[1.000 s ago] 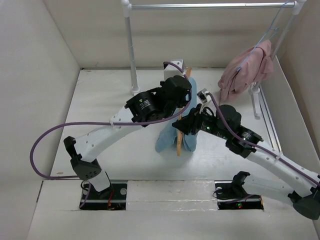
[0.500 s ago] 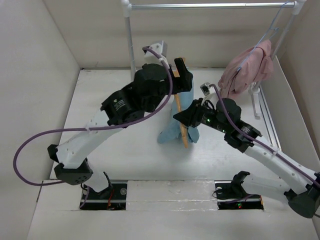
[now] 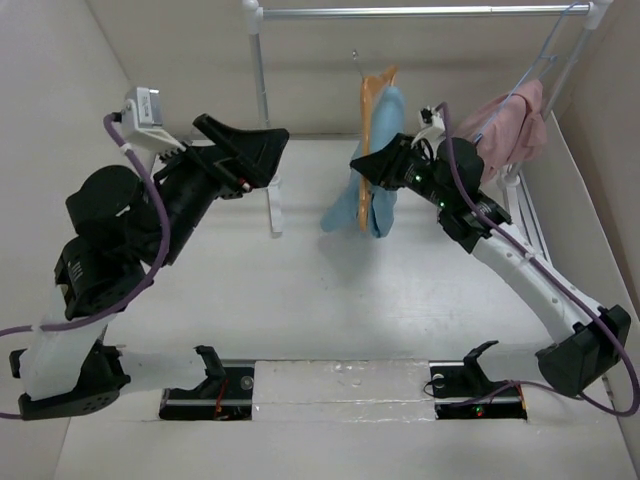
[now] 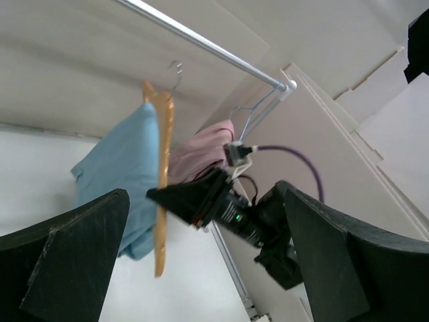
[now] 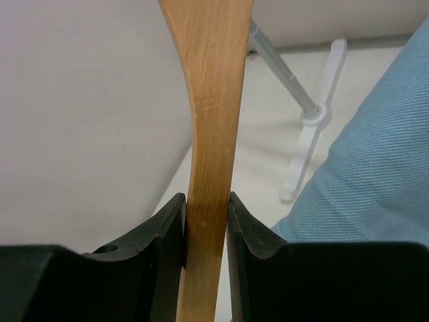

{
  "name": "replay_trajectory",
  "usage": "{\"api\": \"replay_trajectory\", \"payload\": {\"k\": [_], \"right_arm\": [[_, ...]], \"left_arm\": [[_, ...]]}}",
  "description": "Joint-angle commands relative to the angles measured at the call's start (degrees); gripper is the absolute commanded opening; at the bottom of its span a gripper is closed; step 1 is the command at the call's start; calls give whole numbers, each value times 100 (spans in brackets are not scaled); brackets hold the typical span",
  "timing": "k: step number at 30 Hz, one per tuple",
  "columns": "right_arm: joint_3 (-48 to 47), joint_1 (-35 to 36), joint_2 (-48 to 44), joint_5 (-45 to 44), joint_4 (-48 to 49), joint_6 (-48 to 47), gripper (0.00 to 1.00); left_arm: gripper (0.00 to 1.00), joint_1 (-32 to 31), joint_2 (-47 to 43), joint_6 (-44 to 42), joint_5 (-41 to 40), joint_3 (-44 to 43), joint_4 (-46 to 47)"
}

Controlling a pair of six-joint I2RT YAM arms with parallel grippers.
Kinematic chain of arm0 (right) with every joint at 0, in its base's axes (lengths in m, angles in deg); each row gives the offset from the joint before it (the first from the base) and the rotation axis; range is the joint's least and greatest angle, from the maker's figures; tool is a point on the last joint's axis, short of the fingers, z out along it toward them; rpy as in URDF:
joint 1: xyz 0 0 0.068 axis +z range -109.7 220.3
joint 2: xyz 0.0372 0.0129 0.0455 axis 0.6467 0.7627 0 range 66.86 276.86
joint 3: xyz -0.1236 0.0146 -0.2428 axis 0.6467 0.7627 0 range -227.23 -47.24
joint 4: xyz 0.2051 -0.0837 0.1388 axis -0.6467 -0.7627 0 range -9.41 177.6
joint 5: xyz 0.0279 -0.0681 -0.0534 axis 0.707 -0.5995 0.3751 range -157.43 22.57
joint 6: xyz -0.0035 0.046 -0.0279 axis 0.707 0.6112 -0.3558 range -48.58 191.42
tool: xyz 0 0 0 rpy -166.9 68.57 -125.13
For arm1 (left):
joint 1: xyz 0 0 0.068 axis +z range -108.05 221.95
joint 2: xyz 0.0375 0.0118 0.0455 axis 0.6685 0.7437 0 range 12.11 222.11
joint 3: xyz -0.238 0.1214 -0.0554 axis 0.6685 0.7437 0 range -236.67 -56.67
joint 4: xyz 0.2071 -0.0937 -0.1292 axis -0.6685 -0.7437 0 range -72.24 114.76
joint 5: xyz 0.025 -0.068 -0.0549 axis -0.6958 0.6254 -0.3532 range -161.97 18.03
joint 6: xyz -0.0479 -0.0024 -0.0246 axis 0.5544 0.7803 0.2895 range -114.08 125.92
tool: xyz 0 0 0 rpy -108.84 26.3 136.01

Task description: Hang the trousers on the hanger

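The bar by the pink garment is above and farther outward. My right gripper next needs to lift the still unhooked hanger outward onto that bar and let go.
The light blue trousers (image 3: 347, 205) hang draped over the tan-orange wooden hanger (image 3: 368, 120), lifted off the table and tilted. Its metal hook (image 3: 355, 60) sits below the rail, apart from it. My right gripper (image 3: 362, 165) is shut on the hanger's wooden arm (image 5: 211, 100), with both jaws pressed to the wood at the right gripper (image 5: 206, 221). Blue trousers cloth (image 5: 362, 174) hangs just to the right. My left gripper (image 3: 270, 160) stands wide open, well to the left of the trousers, holding nothing. From the left gripper (image 4: 208, 268) I see the hanger (image 4: 163, 181) and the trousers (image 4: 117, 174) ahead.
A white rack with a top rail (image 3: 420, 12) and post (image 3: 262, 100) stands at the back. A pink garment (image 3: 500, 140) hangs on a wire hanger (image 3: 540, 65) at its right end. The rack's foot (image 5: 312, 127) lies on the table. Walls enclose both sides.
My left gripper opened and swung back to the left, away from the trousers. My right gripper carried the hanger with the trousers up off the table toward the rail.
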Motion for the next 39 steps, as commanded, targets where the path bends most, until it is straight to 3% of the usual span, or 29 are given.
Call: {"api": "replay_trajectory", "payload": {"k": [1, 4, 6, 13, 25, 39], "right_arm": [[-806, -350, -173, -5, 2144, 119, 0], [-1130, -596, -94, -224, 2189, 137, 0], [-1210, -859, -103, -425, 2241, 276, 0], [-1202, -1792, 55, -410, 2654, 892, 0], [-1711, -3128, 653, 21, 2479, 1271, 0], [-1220, -3586, 917, 346, 2637, 1332, 0]], "left_arm": [[99, 22, -337, 237, -131, 641, -71], [99, 22, -750, 544, 9, 1537, -132], [99, 22, -1213, 772, 263, 2571, -71], [99, 22, -1884, 1362, 660, 4192, -115], [99, 22, -1991, 1468, 853, 4669, -1], [99, 22, -1771, 1441, 748, 4739, 34]]}}
